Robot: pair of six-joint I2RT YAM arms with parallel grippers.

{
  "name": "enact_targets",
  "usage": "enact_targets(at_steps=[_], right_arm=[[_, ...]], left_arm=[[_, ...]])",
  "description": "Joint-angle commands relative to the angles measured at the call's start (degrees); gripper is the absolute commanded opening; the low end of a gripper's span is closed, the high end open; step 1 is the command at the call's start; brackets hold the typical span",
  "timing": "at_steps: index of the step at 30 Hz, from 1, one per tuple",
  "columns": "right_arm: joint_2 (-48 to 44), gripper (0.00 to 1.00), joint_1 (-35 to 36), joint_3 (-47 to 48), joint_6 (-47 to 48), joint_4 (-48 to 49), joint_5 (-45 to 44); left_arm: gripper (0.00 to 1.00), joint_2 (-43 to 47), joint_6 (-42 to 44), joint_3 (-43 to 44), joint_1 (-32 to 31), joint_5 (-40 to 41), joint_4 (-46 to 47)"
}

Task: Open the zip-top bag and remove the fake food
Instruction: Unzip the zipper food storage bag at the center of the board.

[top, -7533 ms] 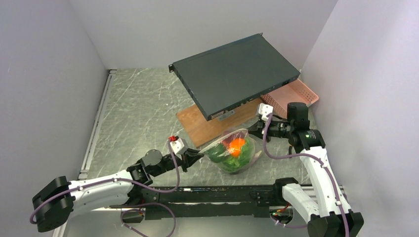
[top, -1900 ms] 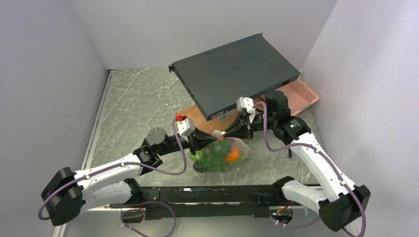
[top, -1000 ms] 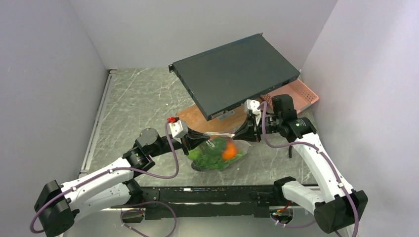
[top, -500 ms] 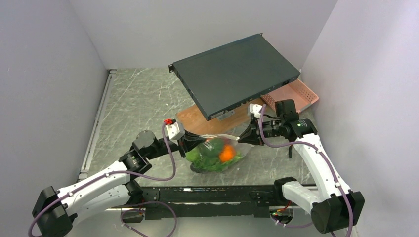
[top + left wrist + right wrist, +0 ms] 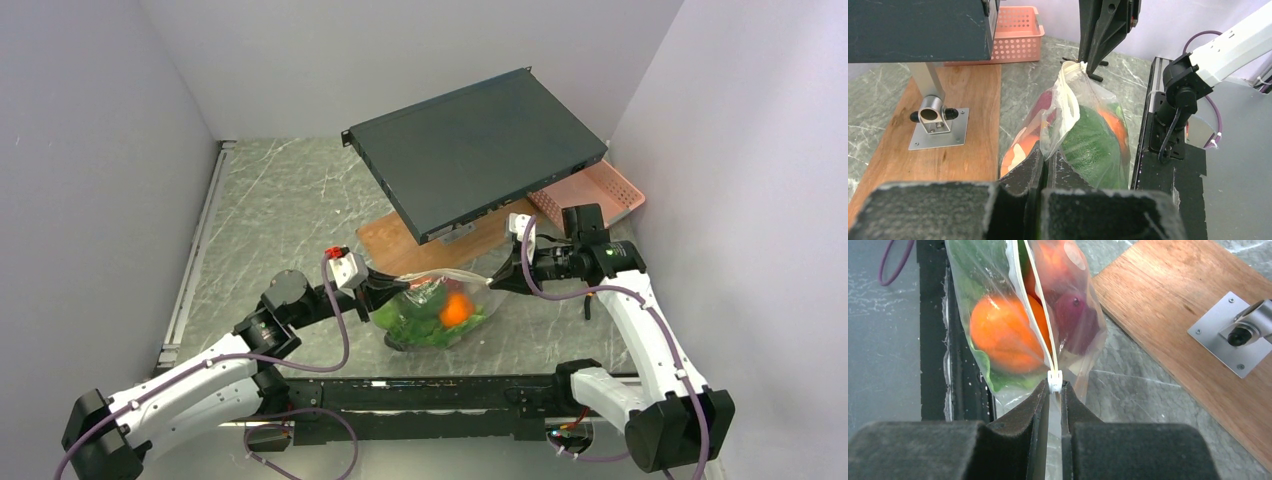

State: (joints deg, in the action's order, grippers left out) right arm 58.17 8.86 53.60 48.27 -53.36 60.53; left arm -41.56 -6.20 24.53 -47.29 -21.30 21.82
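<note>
The bag's unopened end is past the slider, between the fingers of my right gripper. I will pull the slider to the right in the top view and let go of it.
The clear zip-top bag hangs between my two grippers, just in front of the wooden board. It holds the fake food: an orange fruit, green leafy pieces and a dark red piece. My left gripper is shut on the bag's left top corner. My right gripper is shut on the white zip slider at the right end of the top edge. The zip strip runs away from my right gripper as two pale lines lying close together.
A dark flat box sits tilted on a metal stand over a wooden board behind the bag. A pink lattice basket lies at the back right. The black base rail runs just in front of the bag.
The left gripper has drawn back to the left and the right gripper slightly to the right. The bag's top edge still bows loosely between them.
</note>
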Motion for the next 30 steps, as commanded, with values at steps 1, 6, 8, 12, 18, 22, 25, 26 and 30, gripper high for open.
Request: enact_targets(at_steps=[1, 6, 8, 12, 18, 22, 25, 26, 30], right_arm=[[-0.05, 0.01, -1.88, -0.09, 4.67, -2.58, -3.98], [0.43, 0.02, -3.84, 0.27, 7.18, -4.11, -5.62], [0.62, 0.02, -4.71, 0.27, 8.01, -4.7, -5.86], [0.93, 0.02, -5.55, 0.03, 9.28, -5.27, -6.27], [1.04, 0.02, -6.92, -0.25, 11.26, -6.21, -7.58], [1.26, 0.03, -8.01, -0.17, 12.08, -6.87, -7.75], [1.2, 0.04, -8.48, -0.34, 12.42, -7.01, -7.8], [1.18, 0.04, -8.51, -0.41, 12.6, -7.18, -7.75], [1.01, 0.13, -8.51, 0.18, 14.6, -10.22, -5.5]], left_arm=[[0.0, 1.98, 1.79, -0.01, 0.91, 1.7, 2.55], [0.0, 2.62, 2.15, -0.32, 1.27, 1.79, 2.35], [0.0, 2.79, 2.18, -0.36, 1.33, 1.66, 2.26], [0.0, 2.96, 2.16, -0.37, 1.41, 1.52, 2.06], [0.0, 3.29, 1.87, -1.02, 1.57, 1.7, 2.43], [0.0, 3.18, 1.89, -1.06, 1.61, 1.49, 2.47], [0.0, 3.02, 1.6, -1.12, 1.63, 1.2, 2.8], [0.0, 2.91, 1.44, -1.12, 1.62, 1.05, 2.98], [0.0, 2.11, 0.91, -0.71, 1.63, -0.56, 3.55]])
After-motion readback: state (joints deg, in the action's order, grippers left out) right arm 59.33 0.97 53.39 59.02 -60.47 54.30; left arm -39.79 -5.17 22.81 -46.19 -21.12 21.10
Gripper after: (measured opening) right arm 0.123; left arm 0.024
